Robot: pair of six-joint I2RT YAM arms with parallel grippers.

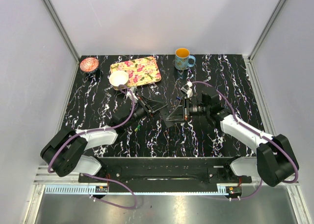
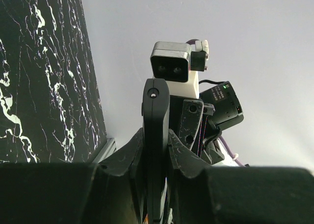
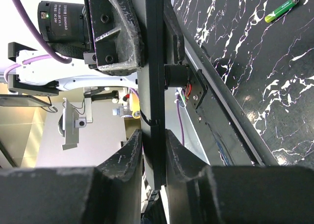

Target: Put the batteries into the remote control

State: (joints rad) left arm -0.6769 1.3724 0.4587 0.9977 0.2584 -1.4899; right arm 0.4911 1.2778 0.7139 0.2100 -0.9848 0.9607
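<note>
My left gripper moves down and left in the top view next, onto the tabletop beside the green battery [image 3: 282, 9], since the remote to release hangs aloft.
The remote control [image 2: 156, 111] is a slim black bar held edge-on in the air between both grippers, over the middle of the table. My left gripper [image 2: 156, 135] is shut on one end of it. My right gripper [image 3: 153, 135] is shut on the other end of the remote [image 3: 152, 62]. In the top view the two grippers, left [image 1: 149, 107] and right [image 1: 182, 111], face each other closely. A green battery [image 3: 282, 9] lies on the black marble table and also shows in the top view [image 1: 138, 128], near the left arm. The other batteries are not clearly visible.
A floral tray [image 1: 140, 67] lies at the back, with a white bowl [image 1: 118, 78] at its left corner. A pink bowl [image 1: 89, 64] stands at the far left and a blue mug [image 1: 183, 58] at the back centre. White walls enclose the table.
</note>
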